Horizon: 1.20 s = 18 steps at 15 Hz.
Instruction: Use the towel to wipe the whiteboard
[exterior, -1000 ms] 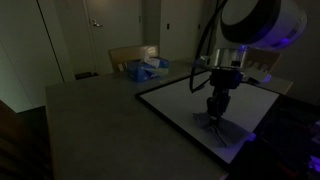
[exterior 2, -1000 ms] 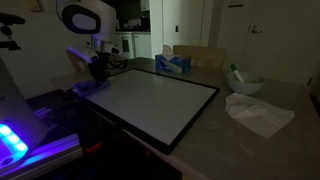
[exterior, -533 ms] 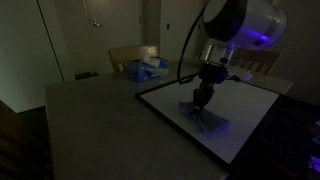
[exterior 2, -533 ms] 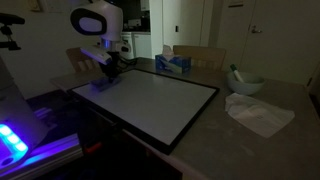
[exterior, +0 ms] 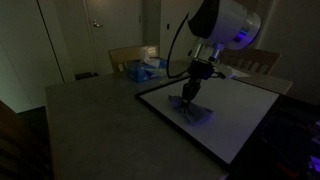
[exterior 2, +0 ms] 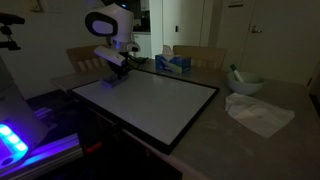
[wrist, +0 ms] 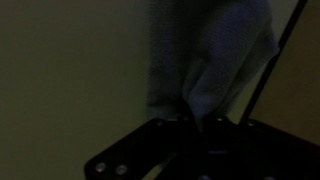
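My gripper slides the pressed towel outward to the board's corner by the blue tissue box next, wiping the board, and releases the towel.
The whiteboard [exterior: 240,115] [exterior 2: 160,100] lies flat on the table, white-faced with a thin black frame. My gripper [exterior: 189,99] [exterior 2: 116,72] points down over the board's corner region, shut on the small blue-purple towel [exterior: 197,110] [exterior 2: 111,80], which is pressed onto the board face. In the wrist view the towel [wrist: 205,50] hangs bunched from between the shut fingers of the gripper [wrist: 195,125], with the dim board [wrist: 70,70] behind it.
A blue tissue box [exterior 2: 173,63] [exterior: 145,70] stands beyond the board by a wooden chair [exterior: 130,55]. A pale cloth heap [exterior 2: 258,113] and a bowl [exterior 2: 243,83] sit on the grey table [exterior: 90,120]. A blue-lit unit [exterior 2: 12,140] glows nearby.
The gripper has dragged the towel across the whiteboard from one corner towards the tissue-box side. Its grip on the towel has stayed the same.
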{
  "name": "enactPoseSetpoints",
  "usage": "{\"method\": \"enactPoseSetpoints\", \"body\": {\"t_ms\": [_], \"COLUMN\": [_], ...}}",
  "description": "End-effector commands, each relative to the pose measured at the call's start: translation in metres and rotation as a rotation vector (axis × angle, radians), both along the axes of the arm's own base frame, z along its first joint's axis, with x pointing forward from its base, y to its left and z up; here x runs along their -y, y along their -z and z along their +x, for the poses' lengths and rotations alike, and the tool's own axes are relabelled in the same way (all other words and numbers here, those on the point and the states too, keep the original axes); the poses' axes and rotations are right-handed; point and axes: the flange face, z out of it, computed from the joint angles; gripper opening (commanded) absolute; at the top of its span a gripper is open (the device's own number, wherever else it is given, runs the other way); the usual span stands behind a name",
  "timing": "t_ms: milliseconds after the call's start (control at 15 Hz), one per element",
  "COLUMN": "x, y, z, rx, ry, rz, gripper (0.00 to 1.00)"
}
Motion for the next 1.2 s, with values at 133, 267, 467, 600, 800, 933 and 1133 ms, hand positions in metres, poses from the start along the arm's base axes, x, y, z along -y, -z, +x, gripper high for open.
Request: {"method": "enactPoseSetpoints", "body": {"t_ms": [133, 267, 467, 600, 800, 933, 1133], "x": [-0.002, -0.002, -0.001, 0.0, -0.001, -0.003, -0.01], "y": [0.012, 0.012, 0.013, 0.012, 0.013, 0.017, 0.017], "z": [0.021, 0.027, 0.04, 0.052, 0.072, 0.083, 0.096], "rx": [-0.007, -0.014, -0.035, -0.045, -0.062, -0.085, -0.114], "ry": [-0.062, -0.083, -0.106, -0.113, -0.11, -0.096, -0.093], "rz": [0.024, 0.019, 0.002, -0.004, -0.021, -0.051, -0.077], "gripper": [0.03, 0.03, 0.03, 0.03, 0.03, 0.03, 0.03]}}
